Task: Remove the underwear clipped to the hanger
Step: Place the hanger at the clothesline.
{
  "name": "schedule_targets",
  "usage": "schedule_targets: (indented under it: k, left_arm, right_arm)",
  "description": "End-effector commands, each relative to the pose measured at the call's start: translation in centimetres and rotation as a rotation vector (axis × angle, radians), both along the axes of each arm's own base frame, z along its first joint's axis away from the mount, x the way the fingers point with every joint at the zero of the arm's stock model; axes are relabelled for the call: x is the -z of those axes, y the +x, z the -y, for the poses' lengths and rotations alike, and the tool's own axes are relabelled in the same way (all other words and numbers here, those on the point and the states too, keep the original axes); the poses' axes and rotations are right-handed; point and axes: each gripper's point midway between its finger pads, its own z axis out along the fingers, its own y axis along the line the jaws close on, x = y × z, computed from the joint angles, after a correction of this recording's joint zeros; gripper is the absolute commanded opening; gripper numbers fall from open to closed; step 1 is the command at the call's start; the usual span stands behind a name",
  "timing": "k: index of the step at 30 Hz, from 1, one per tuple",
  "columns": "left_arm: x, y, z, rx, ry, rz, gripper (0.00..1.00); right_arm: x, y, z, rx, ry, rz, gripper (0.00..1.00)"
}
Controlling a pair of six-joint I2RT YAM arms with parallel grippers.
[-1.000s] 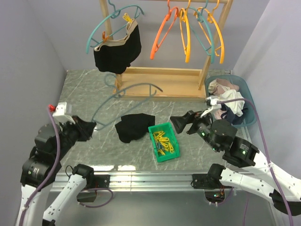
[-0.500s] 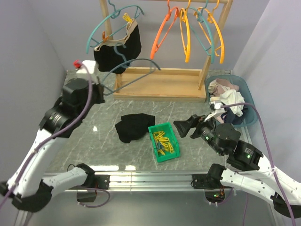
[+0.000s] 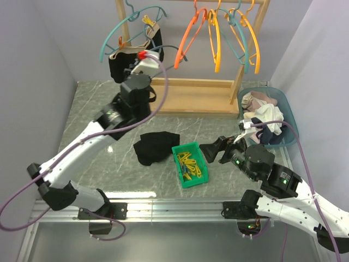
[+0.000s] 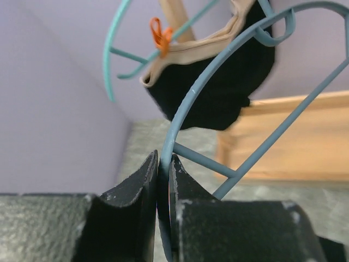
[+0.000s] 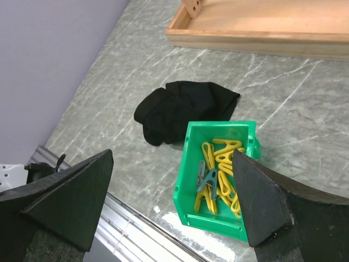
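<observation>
The left gripper lifts the grey-blue hanger [image 4: 202, 93] up toward the rack's gap between teal and orange hangers next. It releases the hanger there, as the gap is already bare.
One black underwear [image 3: 122, 66] with a beige waistband hangs from a teal hanger [image 3: 112, 35] on the rack, held by an orange peg [image 4: 159, 33] and a yellow peg. My left gripper [image 3: 151, 53] is raised right in front of it, shut on the wire of a bare grey-blue hanger [image 4: 202, 93]. In the left wrist view the jaws [image 4: 163, 159] pinch that wire, and the hanging underwear [image 4: 218, 82] is just behind. A second black underwear [image 3: 155, 146] lies crumpled on the table. My right gripper [image 3: 209, 150] hovers open above the table, holding nothing [image 5: 172, 155].
A green bin [image 3: 190, 164] of yellow pegs stands right of the crumpled underwear [image 5: 185, 106]. The wooden rack [image 3: 188, 95] at the back carries several orange, yellow and teal hangers [image 3: 218, 38]. A blue basket [image 3: 281, 101] of clothes sits at the right.
My left arm has swung the grey-blue hanger from low over the table's left side up to the rack, in front of the hanging underwear. The right gripper has dipped slightly.
</observation>
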Motion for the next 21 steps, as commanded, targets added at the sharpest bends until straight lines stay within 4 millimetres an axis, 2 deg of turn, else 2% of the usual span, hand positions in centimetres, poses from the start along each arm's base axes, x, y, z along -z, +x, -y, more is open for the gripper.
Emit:
schedule_targets:
  k: [1,3,4,7,8,9,10,14,21]
  left_arm:
    - [-2.7,-0.6,-2.2,-0.220,0.106,0.087,0.00]
    - [-2.3,-0.8,-2.4,-0.248,0.204,0.079,0.00]
    - [-3.2,-0.8,-2.5,-0.260,0.147,0.129,0.00]
    - [-3.9,-1.0,-2.8,-0.262,0.203,0.158,0.01]
    - [-4.8,-1.0,-2.8,-0.263,0.150,0.222,0.00]
    - [-4.3,-0.9,-2.7,-0.261,0.224,0.214,0.00]
    - [-4.5,-0.9,-2.6,-0.263,0.221,0.242,0.00]
    - [-5.4,-1.2,-1.9,-0.268,0.216,0.393,0.00]
    - [-6.5,-0.5,-0.1,-0.266,0.333,0.451,0.00]
  right_arm:
    - [-0.2,0.0,0.2,0.000,0.013,0.014,0.97]
    - [0.0,0.0,0.2,0.003,0.008,0.014,0.97]
    - [0.2,0.0,0.2,0.003,0.003,0.009,0.97]
    - [0.3,-0.1,0.1,-0.001,0.006,0.009,0.97]
    - [0.1,-0.1,0.1,-0.007,0.011,0.011,0.97]
    - [0.2,-0.1,0.0,-0.009,0.012,0.011,0.97]
    - [0.2,-0.1,0.0,-0.007,0.012,0.011,0.97]
    - [0.4,0.0,-0.3,-0.015,0.002,0.010,0.97]
    - [0.5,0.2,0.0,-0.006,-0.016,0.015,0.97]
